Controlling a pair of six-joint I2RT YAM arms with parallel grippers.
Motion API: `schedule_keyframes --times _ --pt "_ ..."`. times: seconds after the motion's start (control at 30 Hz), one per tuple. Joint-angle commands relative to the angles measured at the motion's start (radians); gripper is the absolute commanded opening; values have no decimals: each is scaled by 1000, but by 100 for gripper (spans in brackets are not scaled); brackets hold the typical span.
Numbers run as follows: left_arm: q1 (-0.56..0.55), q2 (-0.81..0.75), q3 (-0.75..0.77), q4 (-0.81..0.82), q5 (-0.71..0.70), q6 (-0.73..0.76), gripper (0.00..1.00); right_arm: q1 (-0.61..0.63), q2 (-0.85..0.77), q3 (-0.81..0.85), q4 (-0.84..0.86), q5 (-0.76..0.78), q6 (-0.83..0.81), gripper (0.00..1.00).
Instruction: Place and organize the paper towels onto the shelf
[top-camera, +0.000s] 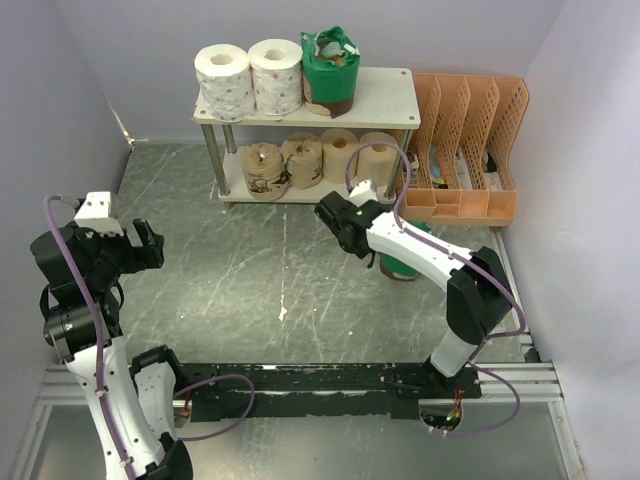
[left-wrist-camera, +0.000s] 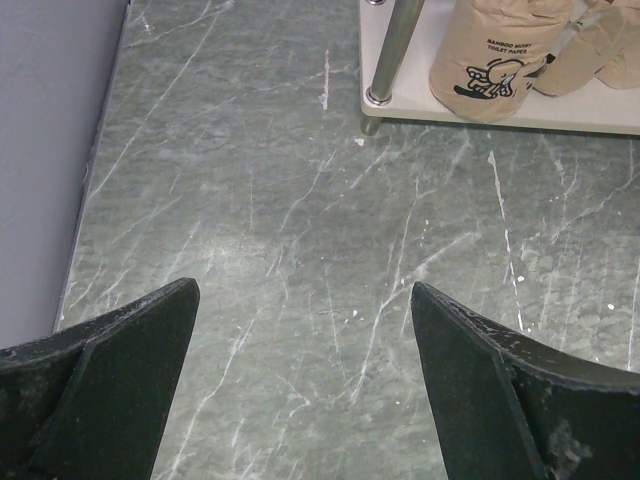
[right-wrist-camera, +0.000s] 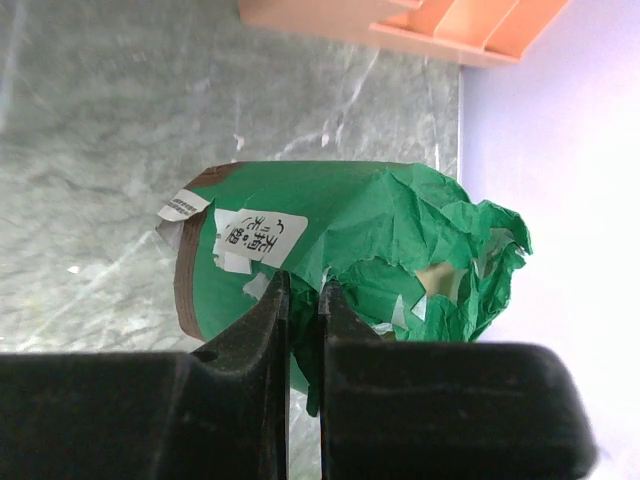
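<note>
The top board is bare beside its green-wrapped roll. I will move my right gripper up and outward to the top board's empty end and release the held roll.
The shelf holds two white rolls and a green-wrapped roll on its top board. Several tan rolls sit on the lower board; the leftmost has a printed label. A second green-wrapped roll is held over the right part of the table. It is mostly under the right forearm in the top view. My right gripper is shut on a fold of this roll's torn wrapper. My left gripper is open and empty over bare table at the left.
An orange perforated file rack stands right of the shelf, just behind the green roll, and shows in the right wrist view. A shelf leg is ahead of the left gripper. Walls close in on the left, back and right.
</note>
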Motion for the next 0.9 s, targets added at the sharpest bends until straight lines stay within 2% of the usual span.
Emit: schedule_keyframes --times 0.0,0.2,0.4,0.63,0.87 --pt "11 -12 -3 25 7 7 98 23 -50 167 -186 98 43 0" --pt "12 -15 -3 26 7 6 98 24 -51 364 -253 166 -29 0" --pt "12 -16 -3 26 8 6 98 50 14 649 -369 224 -113 0" --pt "13 -10 -3 25 11 7 98 84 -5 801 -322 222 -203 0" --pt "14 -5 -3 25 11 7 98 84 -43 926 -131 173 -426 0"
